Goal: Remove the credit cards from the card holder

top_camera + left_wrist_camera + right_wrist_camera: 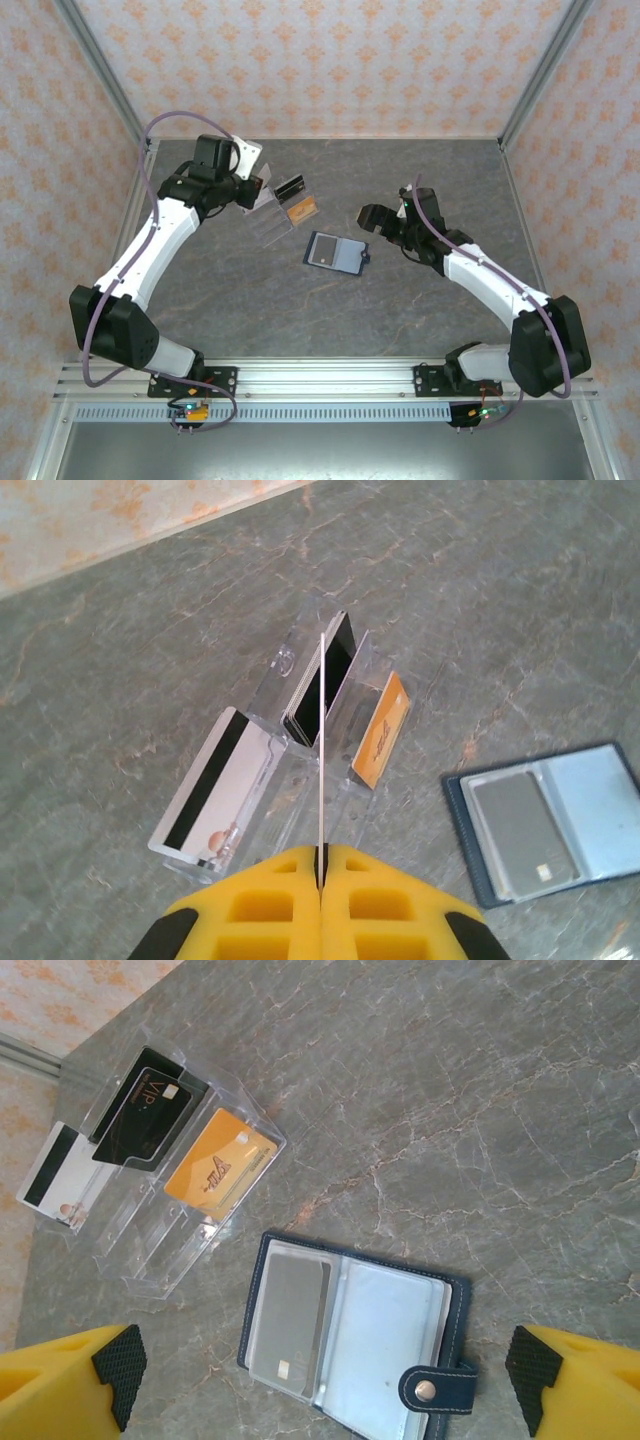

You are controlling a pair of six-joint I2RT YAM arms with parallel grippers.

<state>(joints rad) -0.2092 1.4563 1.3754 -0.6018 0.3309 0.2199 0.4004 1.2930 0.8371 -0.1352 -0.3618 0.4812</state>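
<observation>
My left gripper next turns, lowers the held card in and releases. The stand's slot with the white striped card (262, 199) (236, 796) lies below, angled to that card.
The card holder (385, 1340), a dark navy wallet, lies open and flat on the table with its snap tab (435, 1390) to the right. A grey credit card (290, 1315) sits in its left clear pocket. My right gripper (325, 1380) hangs open above it, a finger on each side and nothing between them. My left gripper (321, 855) is shut on a thin credit card (322, 740) seen edge-on, held over the clear acrylic stand (285, 800). From above, the card holder (335, 253) lies between the two grippers.
The stand (150, 1230) holds an orange card (218, 1165), a black card (145, 1115) and a white card with a dark stripe (55, 1170). It sits at the back left of the table, close to the wall (110, 120).
</observation>
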